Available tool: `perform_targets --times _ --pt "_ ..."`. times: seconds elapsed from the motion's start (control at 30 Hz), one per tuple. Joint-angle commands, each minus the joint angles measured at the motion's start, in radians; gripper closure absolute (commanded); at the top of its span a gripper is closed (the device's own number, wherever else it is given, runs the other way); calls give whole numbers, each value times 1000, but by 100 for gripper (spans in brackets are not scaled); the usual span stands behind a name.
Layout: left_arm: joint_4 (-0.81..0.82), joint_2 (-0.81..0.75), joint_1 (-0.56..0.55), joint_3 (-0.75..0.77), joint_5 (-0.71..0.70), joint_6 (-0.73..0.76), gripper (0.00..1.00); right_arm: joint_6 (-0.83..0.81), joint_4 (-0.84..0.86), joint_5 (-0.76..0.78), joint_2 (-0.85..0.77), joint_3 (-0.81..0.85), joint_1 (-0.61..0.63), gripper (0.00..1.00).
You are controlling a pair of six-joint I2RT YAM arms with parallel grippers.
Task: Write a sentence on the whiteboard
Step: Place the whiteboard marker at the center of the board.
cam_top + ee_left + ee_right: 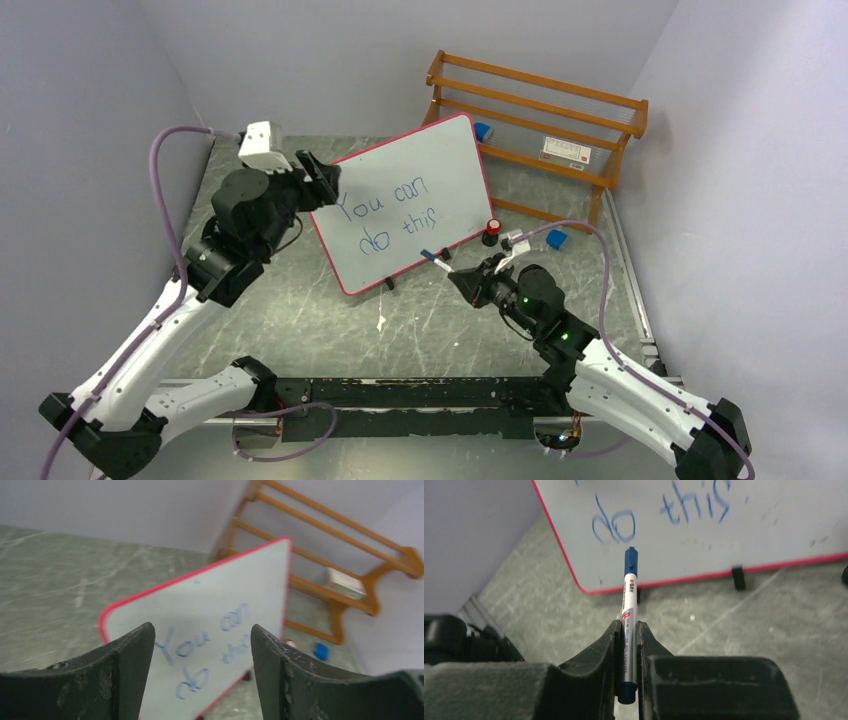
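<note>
The sentence point(388, 215) stands whole, so my right gripper needs to move back from the whiteboard next and go down to the table in front of it.
The whiteboard point(400, 190), pink-red framed, leans tilted at the table's middle. It bears the sentence point(388, 215) "You can do this" in blue, on two lines. My left gripper point(322, 177) is open and empty by the board's left edge. In the left wrist view its fingers point(125, 670) frame the whiteboard point(225, 585) and the sentence point(187, 642) from a short way off. My right gripper point(458, 277) is shut on a blue-and-white marker point(435, 259). In the right wrist view the marker point(629, 605) points at the whiteboard's point(774, 530) lower edge, below "do this" point(684, 507).
An orange wooden rack point(540, 120) stands behind the board with a white labelled box point(566, 150) on it. A black, red-topped object point(491, 232) and a blue block point(557, 239) lie right of the board. Another blue block point(483, 131) is behind it. Purple walls close in.
</note>
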Motion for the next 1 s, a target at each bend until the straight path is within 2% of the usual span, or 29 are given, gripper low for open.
perform_targets --times 0.0,0.1,0.2,0.33,0.57,0.83,0.97 --pt "-90 2 174 -22 123 42 25 23 -184 -145 -19 -43 -11 100" --pt "-102 -37 238 -75 157 32 22 36 -207 -180 -14 -76 -13 100" --pt "-117 -122 247 -141 140 43 18 58 -206 -182 -15 -122 -12 100" --pt "-161 -252 247 -230 124 72 5 97 -195 -159 -26 -203 -12 100" --pt "-226 -492 247 -365 139 118 3 171 -238 -78 -3 -197 -12 99" --pt "-279 -701 247 -443 116 133 3 281 -319 -11 -24 -195 -13 72" --pt "-276 -735 247 -445 131 136 2 313 -364 25 -76 -177 -13 50"
